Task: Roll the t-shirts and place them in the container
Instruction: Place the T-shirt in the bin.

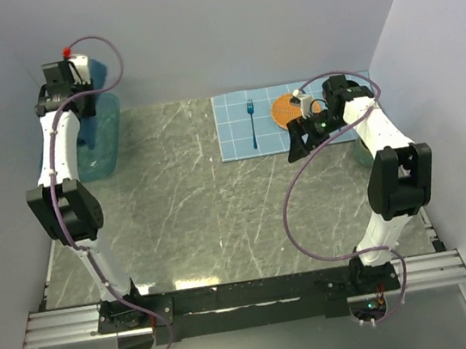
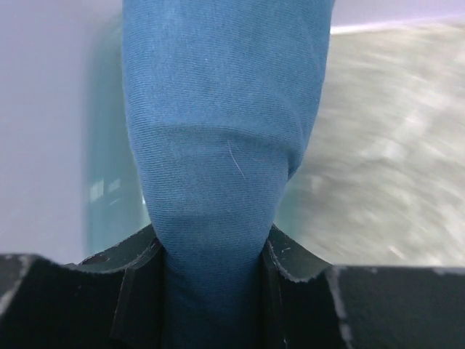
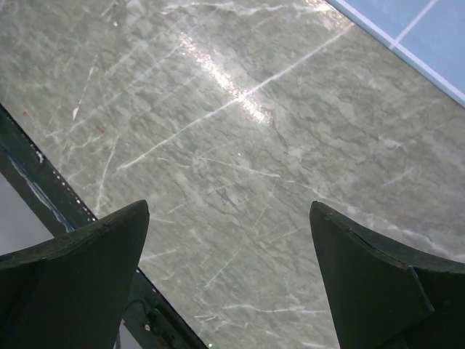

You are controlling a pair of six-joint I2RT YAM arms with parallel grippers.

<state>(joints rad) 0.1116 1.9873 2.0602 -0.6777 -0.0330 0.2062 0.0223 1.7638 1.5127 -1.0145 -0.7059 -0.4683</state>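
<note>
I should lower my left gripper into the translucent blue tub (image 1: 104,147) (image 2: 115,193) and let go of the bunched t-shirt inside it, because the tub is below my raised gripper.
A blue t-shirt (image 2: 218,109) fills the left wrist view, bunched into a thick fold that runs down between the jaws. My left gripper (image 2: 212,251) is shut on this fold. From above, that gripper (image 1: 64,84) is raised at the far left over the tub, with a strip of the t-shirt (image 1: 99,73) showing beside it; the rest of the cloth is hidden behind the arm. My right gripper (image 3: 229,218) stands wide open above bare marble, with nothing between its fingers. In the top view it (image 1: 302,140) hovers just in front of the placemat.
A translucent blue tub (image 1: 100,145) sits at the far left under the left arm. On the light blue checked placemat (image 1: 236,135) at the back right lie a blue fork (image 1: 253,124) and an orange plate (image 1: 283,112). Walls close in on both sides.
</note>
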